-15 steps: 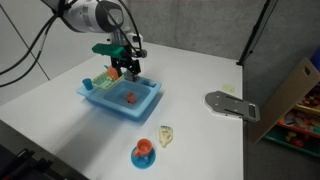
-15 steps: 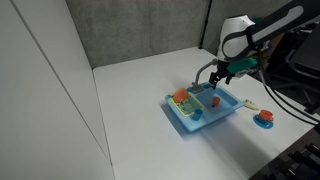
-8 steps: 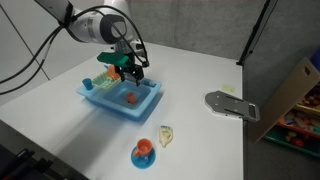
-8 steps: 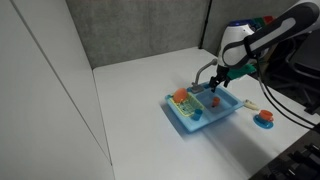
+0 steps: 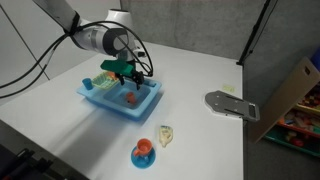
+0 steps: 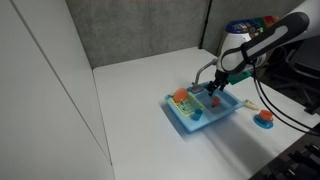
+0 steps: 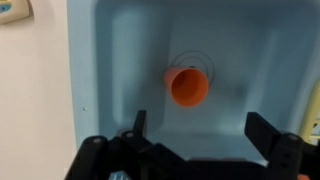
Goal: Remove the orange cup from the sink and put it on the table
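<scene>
The robot's gripper should go down into the basin and bring its open fingers around the orange cup [image 7: 187,85], because the cup stands below and just beyond the fingers.
An orange cup [image 7: 187,85] stands in the basin of a light blue toy sink [image 7: 110,60], over the drain ring. It also shows in both exterior views [image 5: 129,98] [image 6: 213,101]. My gripper [image 7: 201,128] hangs open just above the basin, with the cup a little beyond the fingertips and between their lines. In both exterior views the gripper [image 5: 127,83] [image 6: 213,91] sits right over the sink [image 5: 105,103] [image 6: 186,118]. Nothing is held.
On the sink's counter side stand small green, orange and blue toys [image 5: 99,80]. On the white table lie an orange cup on a blue saucer [image 5: 144,152], a pale wedge-shaped object [image 5: 166,135] and a grey flat device [image 5: 231,104]. A wooden shelf [image 5: 290,95] stands beside the table.
The gripper has come down and moved over the sink basin, closer to the orange cup. The cup and the other objects have stayed in place.
</scene>
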`<state>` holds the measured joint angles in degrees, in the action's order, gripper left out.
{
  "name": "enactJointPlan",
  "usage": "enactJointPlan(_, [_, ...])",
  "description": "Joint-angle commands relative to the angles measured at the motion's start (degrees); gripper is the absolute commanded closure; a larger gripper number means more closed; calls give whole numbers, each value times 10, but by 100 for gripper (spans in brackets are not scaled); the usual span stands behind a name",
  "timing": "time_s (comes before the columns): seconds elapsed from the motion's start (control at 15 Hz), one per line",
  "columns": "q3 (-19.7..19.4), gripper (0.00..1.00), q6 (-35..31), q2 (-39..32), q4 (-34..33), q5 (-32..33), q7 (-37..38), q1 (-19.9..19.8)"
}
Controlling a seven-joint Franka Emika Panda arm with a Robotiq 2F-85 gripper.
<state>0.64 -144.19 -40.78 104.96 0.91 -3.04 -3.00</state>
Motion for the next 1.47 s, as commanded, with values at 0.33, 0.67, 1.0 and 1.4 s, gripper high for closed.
enactJointPlan(0.33, [9,0,-26,-23,-2,-8,-31,-11])
enactJointPlan(0.67, [5,0,-36,-36,0,-4,-26,-7])
enactJointPlan(1.0, [3,0,-36,-44,0,-2,-24,-4])
enactJointPlan(1.4, [-4,56,-33,-39,3,0,-16,-2])
